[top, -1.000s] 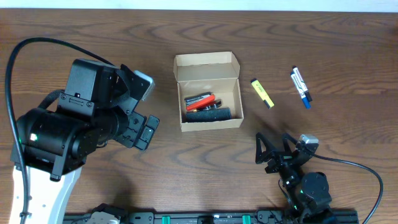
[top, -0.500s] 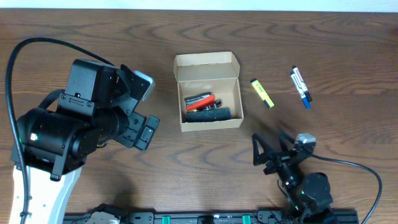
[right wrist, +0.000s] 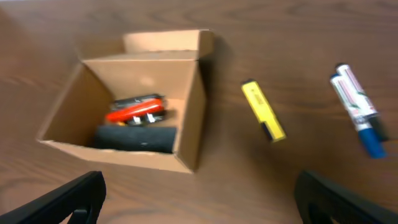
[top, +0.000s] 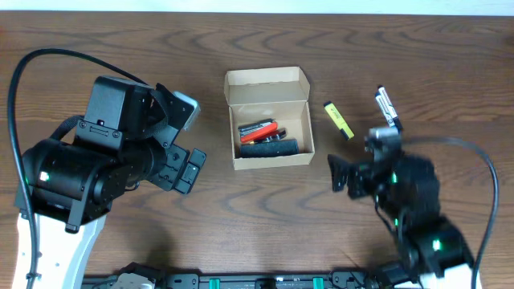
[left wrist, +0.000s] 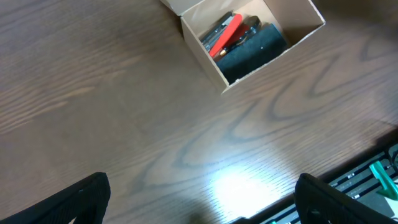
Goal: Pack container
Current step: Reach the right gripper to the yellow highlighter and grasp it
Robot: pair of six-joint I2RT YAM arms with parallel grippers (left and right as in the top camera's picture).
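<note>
The right gripper moves outward next, turns to match the slant, and descends to close across the yellow marker's middle [top: 339, 120] [right wrist: 263, 109], which lies outward and below.
The tan cardboard container [top: 269, 88] stands open at mid-table with its flap lid folded back. Inside lie a red marker [top: 259, 129] and a black item [top: 269, 148]. It also shows in the left wrist view [left wrist: 292, 42] and the right wrist view [right wrist: 186, 118]. A yellow marker [top: 338, 120] lies to its right, also in the right wrist view [right wrist: 263, 111]. Two white markers [right wrist: 357, 109], one with a blue cap and one with a black cap, lie farther right, partly hidden by the right arm in the overhead view [top: 385, 103]. My right gripper [top: 339, 175] is open and empty, right of the container. My left gripper [top: 191, 168] is open and empty, left of it.
A black rail with green parts [top: 265, 282] runs along the table's front edge and shows in the left wrist view [left wrist: 373, 174]. The bulky left arm [top: 88, 168] fills the left side. Bare wood [top: 265, 209] lies in front of the container.
The right arm has swung up from the front edge toward the markers and now sits right of the container, blurred with motion. The left arm has not moved.
</note>
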